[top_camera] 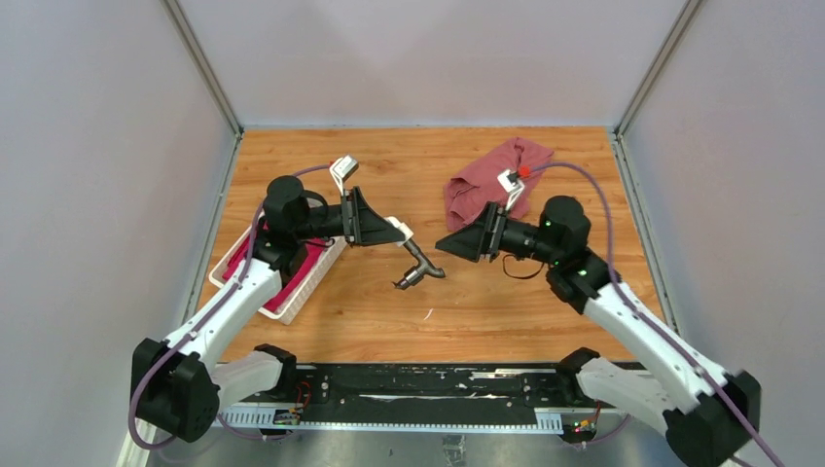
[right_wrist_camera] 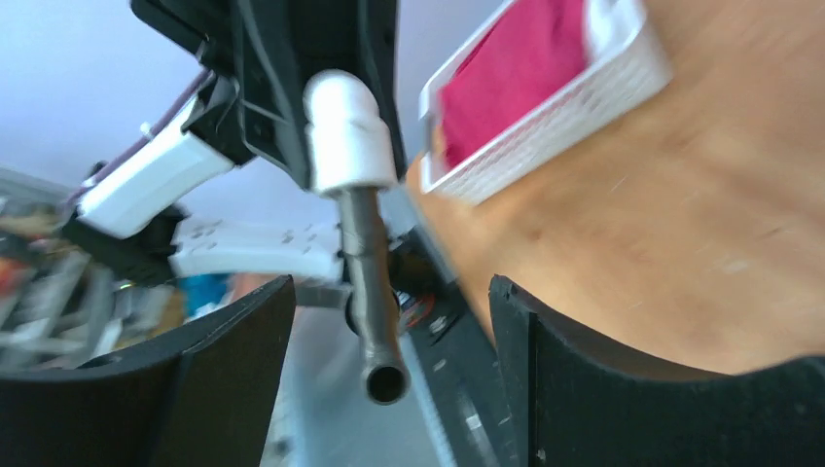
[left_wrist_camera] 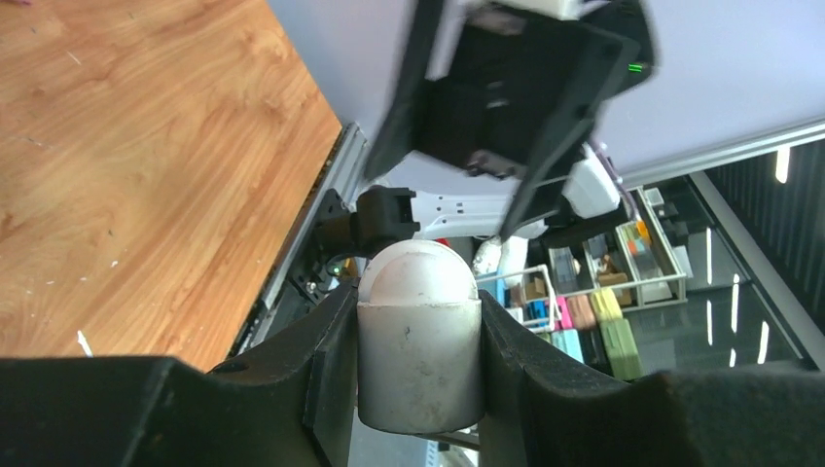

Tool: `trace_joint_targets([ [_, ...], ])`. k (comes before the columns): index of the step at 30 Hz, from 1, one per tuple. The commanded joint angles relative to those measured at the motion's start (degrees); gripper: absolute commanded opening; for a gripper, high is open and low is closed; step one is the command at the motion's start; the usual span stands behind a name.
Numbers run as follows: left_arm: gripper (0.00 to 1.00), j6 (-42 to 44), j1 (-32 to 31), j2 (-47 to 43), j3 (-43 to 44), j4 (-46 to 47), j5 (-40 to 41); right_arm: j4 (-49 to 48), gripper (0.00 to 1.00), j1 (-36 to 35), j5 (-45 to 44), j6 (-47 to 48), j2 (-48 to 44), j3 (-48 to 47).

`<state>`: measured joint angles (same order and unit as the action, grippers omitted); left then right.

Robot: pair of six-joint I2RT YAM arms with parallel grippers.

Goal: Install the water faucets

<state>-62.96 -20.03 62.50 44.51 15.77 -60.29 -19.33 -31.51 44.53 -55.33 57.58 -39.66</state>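
The left gripper moves down and to its right in the top view next, onto the bare wood by the cloth, and releases the white fitting there.
My left gripper (top_camera: pixel 401 233) is shut on the stubby white fitting (left_wrist_camera: pixel 418 336) and holds it above the middle of the table. The dark grey tap (top_camera: pixel 420 269) is joined to the fitting and hangs down and right from it, off the wood. In the right wrist view the white fitting (right_wrist_camera: pixel 348 136) sits on top of the grey tap (right_wrist_camera: pixel 372 282), whose open tube end points at the camera. My right gripper (top_camera: pixel 445 243) is open and level with the tap just to its right. Its jaws (right_wrist_camera: pixel 389 302) stand wide on both sides of the tube without touching it.
A dusty-red cloth (top_camera: pixel 491 180) lies at the back right behind the right gripper. A white slatted basket (top_camera: pixel 282 292) with magenta fabric sits at the left under the left arm. Grey walls enclose the wooden table (top_camera: pixel 389 321) on three sides.
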Motion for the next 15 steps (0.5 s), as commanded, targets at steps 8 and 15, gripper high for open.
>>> trace_joint_targets([
  [8, 0.00, -9.58, -0.18, 4.18, 0.29, 2.34, 0.25, 57.64, 0.78, -27.44, -64.38, 53.84, -6.69, -27.92],
  [15, 0.00, -15.17, 0.08, 11.77, 2.93, 2.35, -0.36, 56.32, 0.80, -53.78, -100.75, 74.84, 4.89, -27.06],
])
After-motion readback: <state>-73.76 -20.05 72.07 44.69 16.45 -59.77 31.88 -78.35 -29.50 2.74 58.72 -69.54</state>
